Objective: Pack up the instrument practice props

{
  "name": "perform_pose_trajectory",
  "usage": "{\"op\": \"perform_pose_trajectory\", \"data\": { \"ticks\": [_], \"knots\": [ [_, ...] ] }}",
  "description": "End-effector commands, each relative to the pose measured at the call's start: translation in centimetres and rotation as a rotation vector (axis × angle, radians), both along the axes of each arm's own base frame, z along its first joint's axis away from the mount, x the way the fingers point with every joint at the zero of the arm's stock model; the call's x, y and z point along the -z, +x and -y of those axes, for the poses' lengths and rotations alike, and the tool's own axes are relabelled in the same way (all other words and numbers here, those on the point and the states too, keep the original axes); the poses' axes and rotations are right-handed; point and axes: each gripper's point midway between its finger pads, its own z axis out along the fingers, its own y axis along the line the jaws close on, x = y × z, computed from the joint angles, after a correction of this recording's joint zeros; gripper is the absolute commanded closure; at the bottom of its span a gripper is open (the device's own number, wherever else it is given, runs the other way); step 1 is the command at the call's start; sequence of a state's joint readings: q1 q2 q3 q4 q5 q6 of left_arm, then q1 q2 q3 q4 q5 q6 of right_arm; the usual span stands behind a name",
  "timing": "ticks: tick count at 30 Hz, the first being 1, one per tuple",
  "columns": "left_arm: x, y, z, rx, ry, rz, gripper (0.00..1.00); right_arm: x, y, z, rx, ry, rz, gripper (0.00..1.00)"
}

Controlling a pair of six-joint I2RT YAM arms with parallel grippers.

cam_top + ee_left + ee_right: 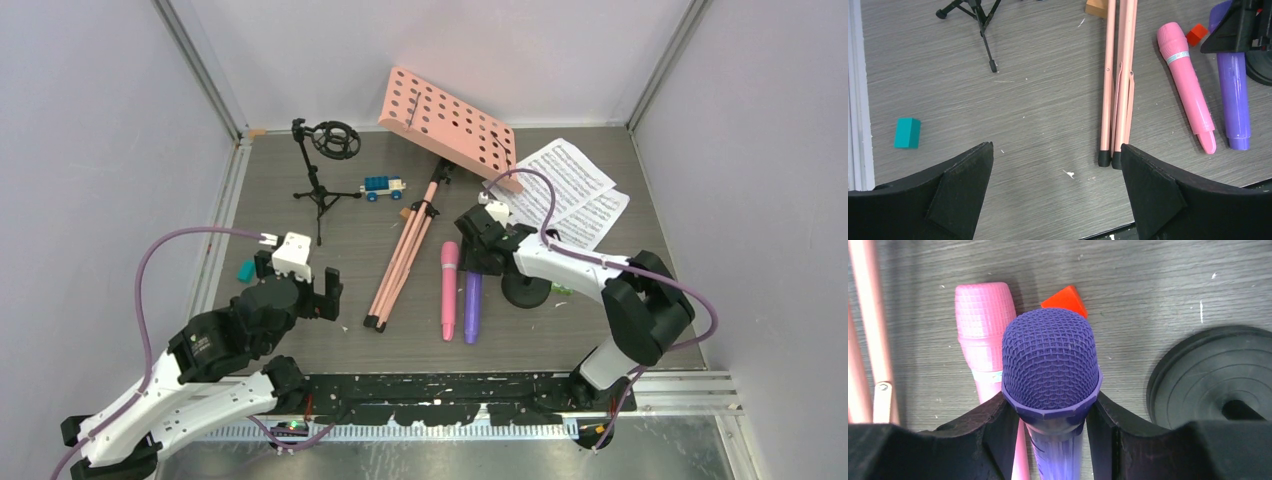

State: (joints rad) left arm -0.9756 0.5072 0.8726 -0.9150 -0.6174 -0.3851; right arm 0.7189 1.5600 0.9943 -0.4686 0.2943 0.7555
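Note:
Next, my right gripper moves down, toward the pink microphone [449,290] and rack legs, and releases the purple microphone, since its mesh head hangs above the table.
The pink perforated music rack [450,125] lies tilted at the back, its folded legs [405,255] running toward me. The legs' black tips [1110,159] lie just beyond my left gripper's right finger. White sheet-music pages [570,190] lie at the back right. The pink microphone [449,290] and purple microphone [472,310] lie side by side. My right gripper [1050,410] is shut on the purple microphone [1050,360] just below its mesh head. My left gripper [1057,165] is open and empty above bare table. A black tripod mic mount [322,170] stands at the back left. A round-based one [527,290] sits by the right gripper.
A blue toy car [384,187] sits behind the rack legs. A teal block [907,132] lies near the left wall, a red block [1065,300] beyond the microphone heads, and a green block [562,290] by the round base. Grey walls close in three sides.

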Motion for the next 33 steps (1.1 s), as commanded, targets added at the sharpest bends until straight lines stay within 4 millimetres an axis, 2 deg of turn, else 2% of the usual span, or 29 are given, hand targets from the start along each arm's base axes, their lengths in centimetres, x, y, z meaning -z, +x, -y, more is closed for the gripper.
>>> {"op": "perform_pose_trajectory", "data": {
  "ticks": [1, 5, 11, 18, 26, 31, 33],
  "knots": [
    [-0.1, 0.1, -0.3, -0.018, -0.006, 0.009, 0.0, 0.2, 0.8, -0.9, 0.036, 0.036, 0.02, 0.99],
    [0.1, 0.2, 0.0, -0.015, 0.005, -0.001, 0.0, 1.3, 0.8, -0.5, 0.051, 0.006, 0.007, 0.99],
    [0.5, 0.5, 0.7, 0.001, 0.037, -0.022, 0.0, 2.9, 1.0, -2.3, 0.01, 0.033, -0.05, 0.95],
    [0.6, 0.6, 0.8, 0.001, 0.047, -0.025, 0.0, 3.0, 2.2, -3.1, 0.025, 0.034, -0.041, 0.88],
    [0.4, 0.4, 0.5, 0.003, 0.028, -0.012, 0.0, 3.9, 2.5, -2.9, 0.029, -0.007, -0.056, 0.67],
    [0.4, 0.4, 0.6, 0.006, 0.025, -0.013, 0.0, 3.7, 2.5, -2.7, 0.029, -0.012, -0.05, 0.56],
    [0.5, 0.4, 0.7, 0.01, 0.028, -0.015, 0.0, 3.4, 2.5, -2.6, 0.028, -0.012, -0.042, 0.46]
  ]
}}
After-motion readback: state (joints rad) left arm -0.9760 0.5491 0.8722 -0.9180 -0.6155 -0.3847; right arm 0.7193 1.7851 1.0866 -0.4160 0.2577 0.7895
